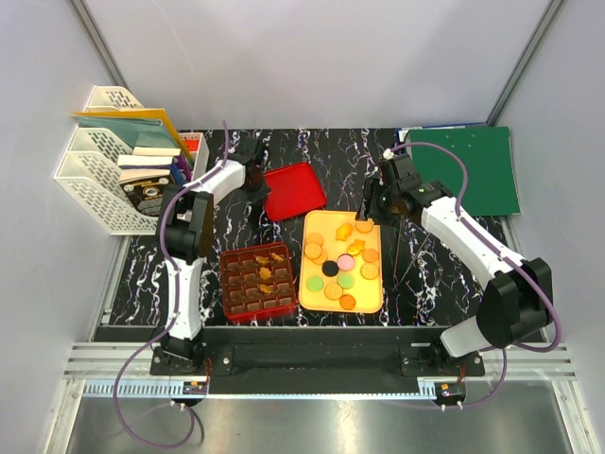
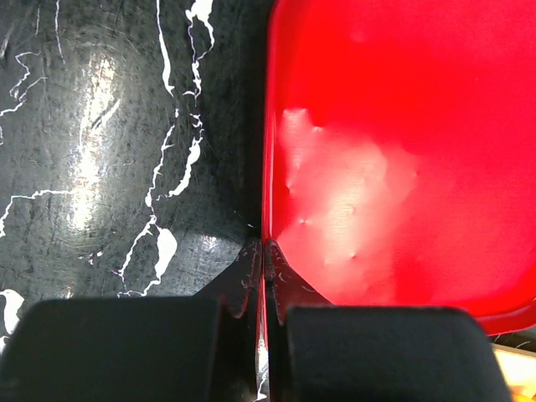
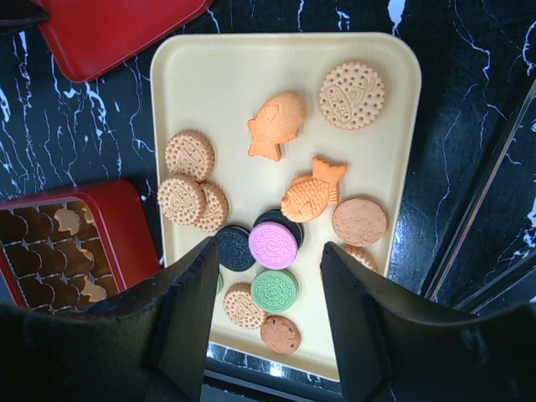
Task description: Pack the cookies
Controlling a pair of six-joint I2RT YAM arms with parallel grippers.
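Observation:
The red lid's opposite rim is already held by my left gripper, so my right gripper will next swing outward from the tray and tilt toward the red lid's free edge (image 1: 319, 184).
Several cookies (image 1: 340, 268) lie on the yellow tray (image 1: 376, 301): round tan ones, two orange fish shapes (image 3: 276, 124), a pink one (image 3: 273, 244), two green ones and black ones. A few more sit in the red grid box (image 1: 257, 281). My right gripper (image 3: 268, 248) hangs open above the tray's cookies (image 3: 191, 154), holding nothing. At the back left, my left gripper (image 2: 263, 248) is shut on the rim of the flat red lid (image 2: 394, 151), which lies on the table (image 1: 294, 189).
A white file rack (image 1: 99, 165) with books stands at the far left. A green folder (image 1: 477, 165) lies at the far right. The grid box (image 3: 67, 243) sits just left of the tray (image 3: 226, 84) on the black marble table.

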